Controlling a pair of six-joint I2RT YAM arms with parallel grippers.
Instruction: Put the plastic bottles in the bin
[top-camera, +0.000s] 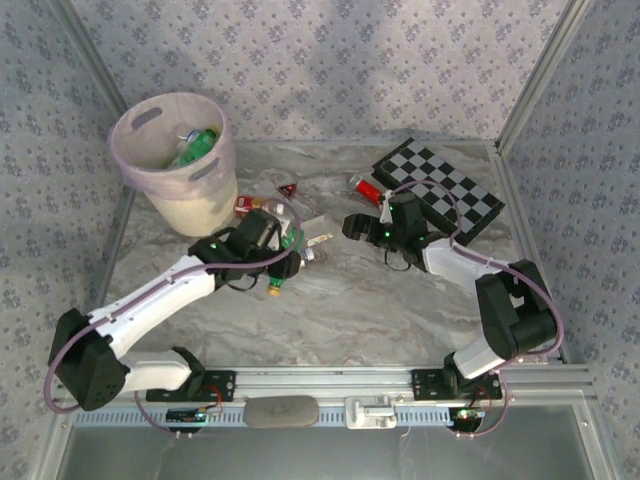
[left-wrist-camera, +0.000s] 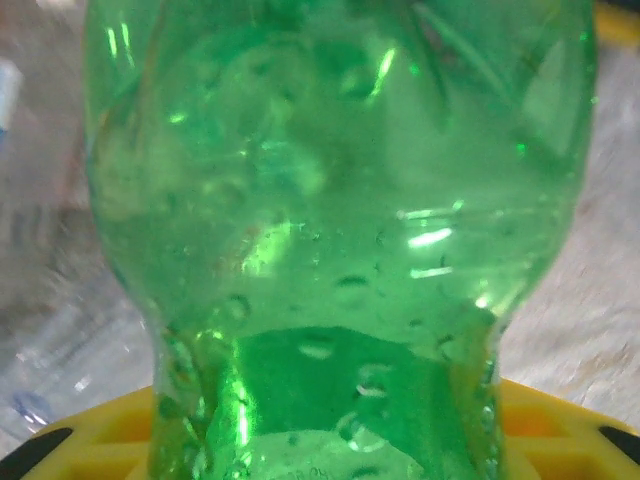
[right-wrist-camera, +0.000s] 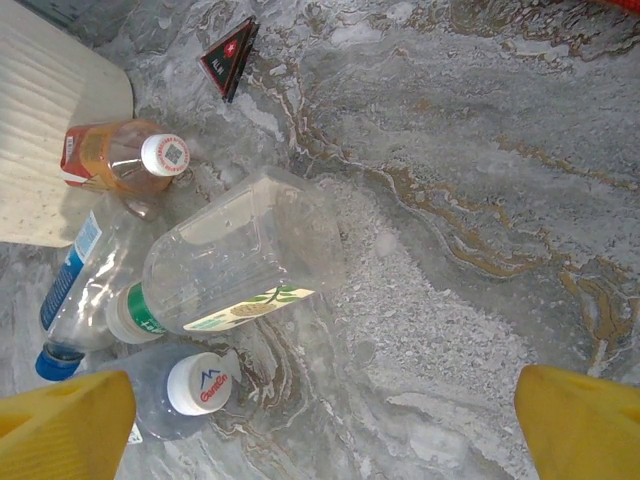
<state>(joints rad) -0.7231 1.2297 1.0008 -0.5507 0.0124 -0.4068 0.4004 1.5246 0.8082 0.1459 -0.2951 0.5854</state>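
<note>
Next, my left gripper rises and carries the green bottle outward over the bin's opening (top-camera: 172, 138) to release it, since that opening lies outward of my gripper.
A green plastic bottle (left-wrist-camera: 330, 200) sits squeezed between the yellow fingers (left-wrist-camera: 90, 430) of my left gripper (left-wrist-camera: 330, 445), which is shut on it. From above, that gripper (top-camera: 283, 258) and the green bottle (top-camera: 293, 240) are at mid-table, right of the pale pink bin (top-camera: 135, 160), which holds bottles (top-camera: 197, 145). My right gripper (right-wrist-camera: 320, 440) hangs open over bare table. To its left lie a clear bottle with a green label (right-wrist-camera: 240, 255), a blue-capped one (right-wrist-camera: 85, 290), a white-capped one (right-wrist-camera: 200, 383) and a red-labelled one (right-wrist-camera: 115, 160).
A black-and-white chessboard (top-camera: 440, 185) lies at the back right with a red can (top-camera: 367, 187) at its left edge. A small red-and-black triangle (right-wrist-camera: 230, 55) lies near the bin's cream lower body (right-wrist-camera: 50, 130). Patterned walls close in the table.
</note>
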